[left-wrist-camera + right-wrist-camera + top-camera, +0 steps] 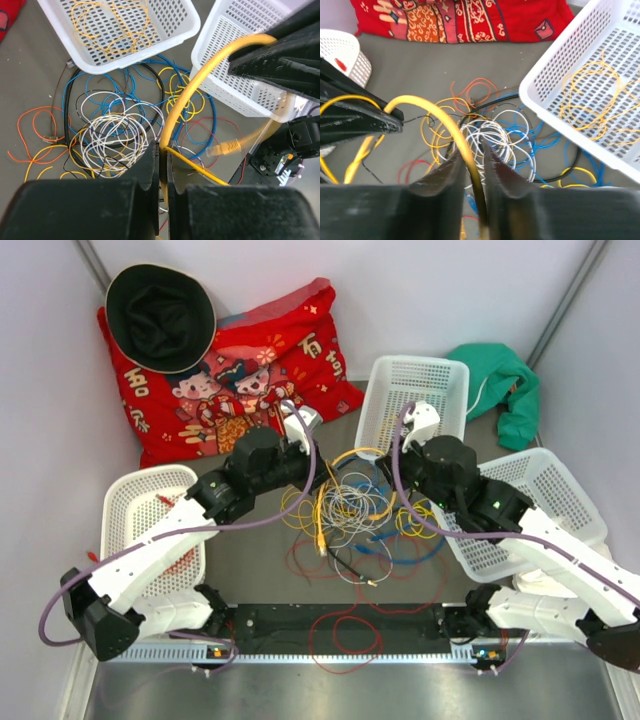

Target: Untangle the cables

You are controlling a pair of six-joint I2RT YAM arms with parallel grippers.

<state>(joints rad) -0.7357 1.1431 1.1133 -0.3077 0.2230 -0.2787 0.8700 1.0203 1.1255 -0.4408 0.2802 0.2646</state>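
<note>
I will swing my right gripper outward over the open back basket [414, 389] [602, 95] and let go of the thick yellow cable there, because that basket already has yellow wire in it.
A tangle of thin cables [350, 508] in white, blue, yellow, orange, red and black lies on the grey table between my arms. It also shows in the left wrist view [115, 132] and the right wrist view [497, 137]. My left gripper [318, 462] [163, 152] is shut on a thick yellow cable [200, 80]. That cable arcs up to my right gripper [388, 465] [474, 167], which is shut on the same cable [437, 112]. Its yellow plug [227, 146] hangs loose above the table.
Three white baskets stand around the tangle: left [125, 500], back [385, 400] and right [560, 475]. The one in the right wrist view [555, 107] holds thin yellow wire. A red pillow [260, 370], a black hat [160, 315] and a green cloth [505, 380] lie behind.
</note>
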